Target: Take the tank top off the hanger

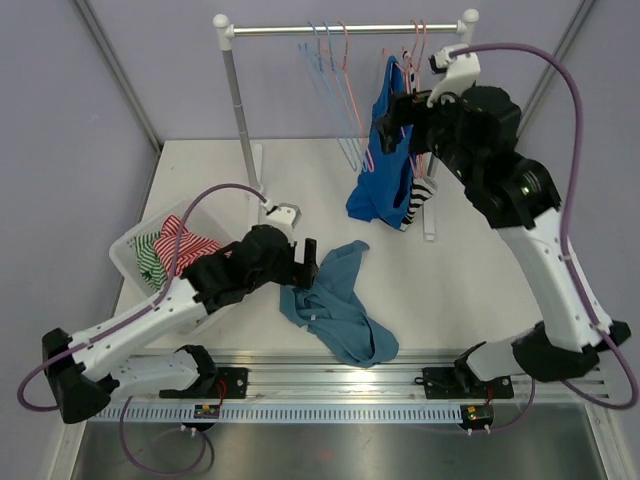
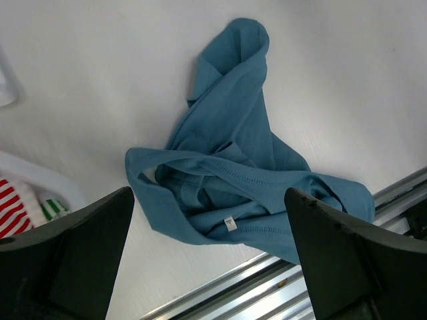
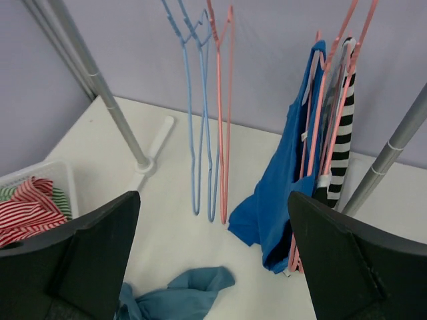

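The left gripper shifts and lowers onto the teal garment's middle folds next, since they lie crumpled below it and to its right in the top view.
A bright blue tank top (image 1: 385, 165) (image 3: 280, 193) hangs from a pink hanger (image 3: 333, 87) at the right end of the clothes rack, its lower part bunched near the table. My right gripper (image 1: 400, 112) (image 3: 213, 267) is up beside it, open, with nothing between its fingers. A teal garment (image 1: 335, 305) (image 2: 233, 167) lies crumpled on the table near the front rail. Over its left edge my left gripper (image 1: 305, 265) (image 2: 210, 260) hovers open and empty.
A black-and-white striped garment (image 1: 420, 198) (image 3: 341, 133) hangs just right of the blue top. Empty blue hangers (image 3: 197, 100) and a pink one (image 3: 223, 100) hang mid-rail. The rack's left pole (image 1: 240, 110) stands behind. A white basket (image 1: 135, 245) holds striped clothes at the left.
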`<state>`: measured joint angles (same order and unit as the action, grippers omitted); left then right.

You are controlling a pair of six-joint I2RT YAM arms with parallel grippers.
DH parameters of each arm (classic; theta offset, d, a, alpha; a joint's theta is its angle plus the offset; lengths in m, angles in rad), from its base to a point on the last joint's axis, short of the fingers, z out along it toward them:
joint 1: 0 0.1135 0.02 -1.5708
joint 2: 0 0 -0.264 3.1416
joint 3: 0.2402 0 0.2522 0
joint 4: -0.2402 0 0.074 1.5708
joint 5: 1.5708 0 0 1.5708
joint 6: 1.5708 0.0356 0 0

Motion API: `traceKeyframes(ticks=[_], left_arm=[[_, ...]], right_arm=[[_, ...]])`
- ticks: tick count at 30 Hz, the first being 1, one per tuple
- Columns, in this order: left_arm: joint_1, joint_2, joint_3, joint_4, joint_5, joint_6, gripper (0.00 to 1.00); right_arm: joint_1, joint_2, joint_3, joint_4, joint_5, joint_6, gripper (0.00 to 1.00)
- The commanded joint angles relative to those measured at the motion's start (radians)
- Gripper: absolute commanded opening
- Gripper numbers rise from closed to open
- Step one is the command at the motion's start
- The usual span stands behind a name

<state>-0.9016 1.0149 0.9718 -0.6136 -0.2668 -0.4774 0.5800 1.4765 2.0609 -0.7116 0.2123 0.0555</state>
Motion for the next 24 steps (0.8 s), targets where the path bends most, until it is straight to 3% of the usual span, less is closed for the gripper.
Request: traceKeyframes(ticks=[1, 8, 18, 19, 22, 23, 24], left_arm=[[-0.029, 0.124, -0.001, 0.136, 0.044, -0.012, 0.99], [-0.091, 0.425, 0.064, 0.21, 0.144, 0.019, 0.99], [-0.146, 0.626, -0.001, 0.235, 0.184, -0.036, 0.97], [-0.151, 0.649, -0.008, 0.239, 0.195, -0.036, 0.93], [-0.158, 0.672, -0.019, 0.233, 0.204, -0.027, 0.63], [-0.161, 0.665, -0.021, 0.227, 0.198, -0.026, 0.35], [-0.161, 0.653, -0.022, 0.222, 0.181, -0.026, 0.21]], right_arm=[[-0.002, -0.175, -0.155, 0.08, -0.128, -0.01, 1.0], [-0.002, -0.471, -0.506, 0.13, -0.281, 0.038, 1.0], [-0.002, -0.499, -0.559, 0.123, -0.295, 0.041, 0.99], [-0.002, -0.499, -0.561, 0.126, -0.298, 0.041, 0.99], [-0.002, -0.501, -0.574, 0.142, -0.306, 0.049, 0.99], [-0.002, -0.502, -0.579, 0.147, -0.309, 0.052, 0.99], [-0.003, -0.502, -0.581, 0.15, -0.31, 0.05, 1.0]])
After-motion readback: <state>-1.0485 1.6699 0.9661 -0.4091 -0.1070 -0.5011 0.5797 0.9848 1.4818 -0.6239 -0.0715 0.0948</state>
